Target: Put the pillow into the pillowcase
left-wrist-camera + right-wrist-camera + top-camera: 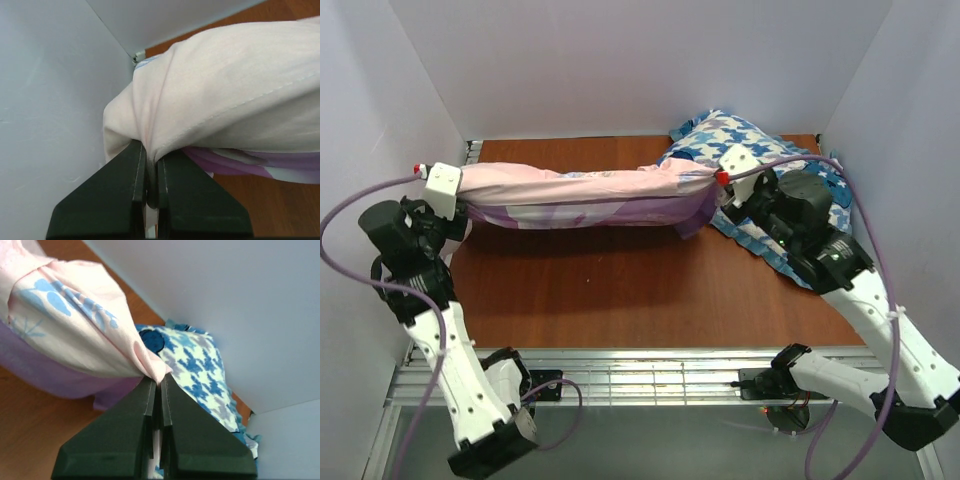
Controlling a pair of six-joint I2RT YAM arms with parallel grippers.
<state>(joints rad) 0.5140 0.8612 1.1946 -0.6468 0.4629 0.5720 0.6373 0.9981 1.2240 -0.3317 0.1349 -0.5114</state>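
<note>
The left gripper should next carry the pillowcase's end outward toward the table's back edge and let go of it, so that the bunched pillowcase spreads out.
The pillowcase point(585, 195), pale pink above and purple below, hangs stretched in a long bulging band above the table between my two grippers. My left gripper point(458, 195) is shut on its left end, where pink fabric point(210, 95) bunches into the jaws point(149, 150). My right gripper point(718, 185) is shut on its right end, pinching a pink fold point(152, 367) with blue prints and purple fabric beneath. The pillow itself is not inside; the case is empty, just loose cloth.
A blue-and-white patterned cloth with a ruffled edge point(760, 150) lies at the back right corner, under and behind my right arm; it also shows in the right wrist view point(200, 370). White walls close in left, back and right. The brown table point(620, 290) lies below the case.
</note>
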